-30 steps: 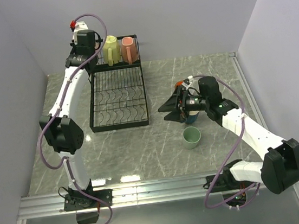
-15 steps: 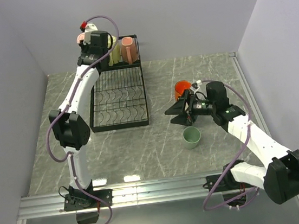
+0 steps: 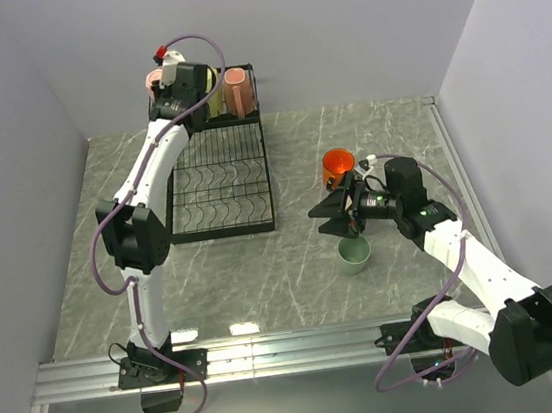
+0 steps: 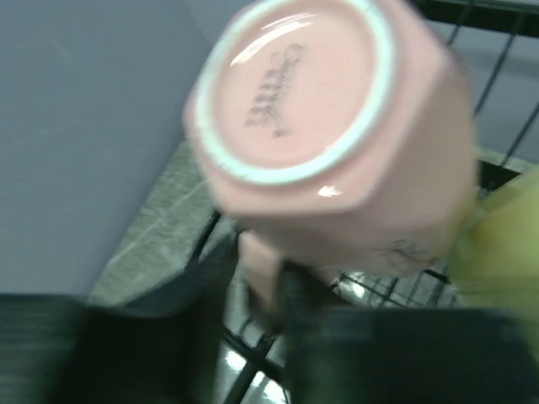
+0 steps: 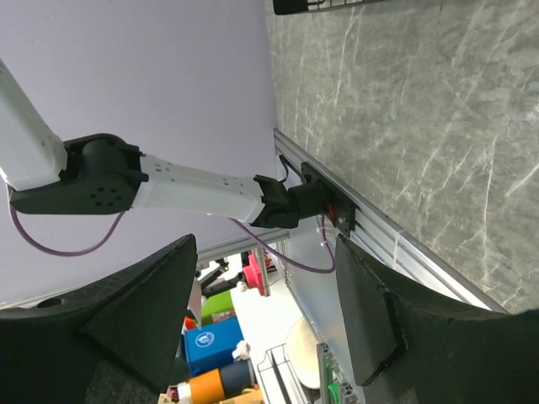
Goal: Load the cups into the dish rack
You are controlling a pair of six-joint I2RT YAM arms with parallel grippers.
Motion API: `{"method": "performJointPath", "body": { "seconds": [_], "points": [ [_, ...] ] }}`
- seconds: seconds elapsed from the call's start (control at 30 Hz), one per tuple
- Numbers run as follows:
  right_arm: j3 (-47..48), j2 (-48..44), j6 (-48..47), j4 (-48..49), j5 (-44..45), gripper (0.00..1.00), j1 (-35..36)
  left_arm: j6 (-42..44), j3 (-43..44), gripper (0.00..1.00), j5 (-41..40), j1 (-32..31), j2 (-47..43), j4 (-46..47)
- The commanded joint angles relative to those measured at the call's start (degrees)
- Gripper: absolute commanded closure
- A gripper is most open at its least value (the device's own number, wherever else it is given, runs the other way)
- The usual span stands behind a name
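My right gripper swings outward next, turns its sideways-pointing fingers downward and lowers them over the rim of the orange cup [image 3: 338, 167] away from the rack, since the cup stands outward.
The black wire dish rack [image 3: 182, 214] stands at the far left of the table. In its raised upper basket [image 3: 250, 69] sit a pale yellow cup [image 3: 209, 84] and a pink cup [image 3: 237, 90]. My left gripper [image 3: 165, 89] hangs at the basket's left end, shut on the handle of a second pink cup [image 3: 153, 80]. The left wrist view shows this pink cup [image 4: 320, 126] bottom-up, its handle between my gripper's [image 4: 263, 290] blurred fingers, with the yellow cup [image 4: 505, 244] beside it. My right gripper [image 3: 334, 215] is open and empty, high above the blue cup that stands between the orange cup [image 3: 338, 167] and the pale green cup [image 3: 354, 253].
The rack's lower tray [image 3: 218, 188] holds nothing. In the right wrist view, the open gripper [image 5: 261, 320] faces the table's near rail [image 5: 379, 227] and the left arm's base [image 5: 303, 202]. White walls close the table at the back and both sides.
My left arm has shifted only slightly at the left end of the upper basket with the pink cup. My right gripper has drawn back toward the pale green cup, uncovering the orange cup.
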Motion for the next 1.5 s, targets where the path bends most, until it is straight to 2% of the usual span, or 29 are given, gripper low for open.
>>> {"method": "performJointPath", "body": {
  "seconds": [0.0, 0.1, 0.2, 0.63, 0.8, 0.87, 0.9, 0.97, 1.03, 1.13, 1.2, 1.33, 1.47],
  "points": [
    [-0.55, -2.00, -0.77, 0.63, -1.11, 0.27, -1.05, -2.87, 3.60, 0.60, 0.91, -0.80, 0.01, -1.60],
    [-0.81, -2.18, -0.86, 0.63, -1.38, 0.27, -1.31, -3.40, 4.13, 0.38, 1.71, -0.89, 0.10, -2.48],
    [-0.72, -1.91, -1.13, 0.45, -1.46, 0.27, -1.57, -3.66, 3.69, 0.30, 1.36, -0.80, -0.16, -3.19],
    [0.33, -0.77, -3.32, -1.12, -1.11, 0.27, -1.49, -11.21, 2.02, 0.25, 4.51, -0.62, -6.04, -9.69],
    [6.29, 0.37, -11.57, -8.67, 2.30, 0.27, -1.49, -17.98, -0.87, 0.19, 11.28, 2.18, -14.03, -11.72],
    [11.56, 1.25, -16.04, -13.77, 5.82, 0.27, -1.49, -18.16, -6.66, 0.14, 13.13, 2.80, -20.59, -8.21],
    [13.32, 2.03, -16.94, -15.18, 6.96, 0.27, -1.58, -18.34, -9.21, 0.06, 13.05, 3.07, -23.16, -6.63],
    [18.68, 3.18, -18.69, -18.00, 9.69, 0.27, -1.66, -18.86, -17.82, 0.01, 13.39, 3.42, -31.05, -2.15],
    [24.46, 5.29, -20.10, -20.36, 12.93, 0.27, -1.84, -19.57, -25.44, 0.01, 14.80, 4.47, -38.26, 0.92],
    [33.25, 9.59, -22.65, -26.86, 18.29, 0.27, -2.02, -20.71, -33.73, 0.01, 17.70, 5.18, -44.18, 2.78],
    [37.93, 14.40, -26.34, -31.25, 25.06, 0.27, -2.37, -21.59, -38.90, 0.01, 21.54, 5.18, -48.49, 3.93],
    [49.61, 23.56, -32.49, -43.02, 35.96, 0.28, -2.63, -24.66, -45.07, 0.01, 29.02, 5.18, -52.45, 2.61],
    [56.13, 31.82, -36.27, -47.36, 42.12, 0.29, -3.16, -26.60, -49.74, 0.07, 36.33, 5.18, -56.14, 1.65]
  ]
}}
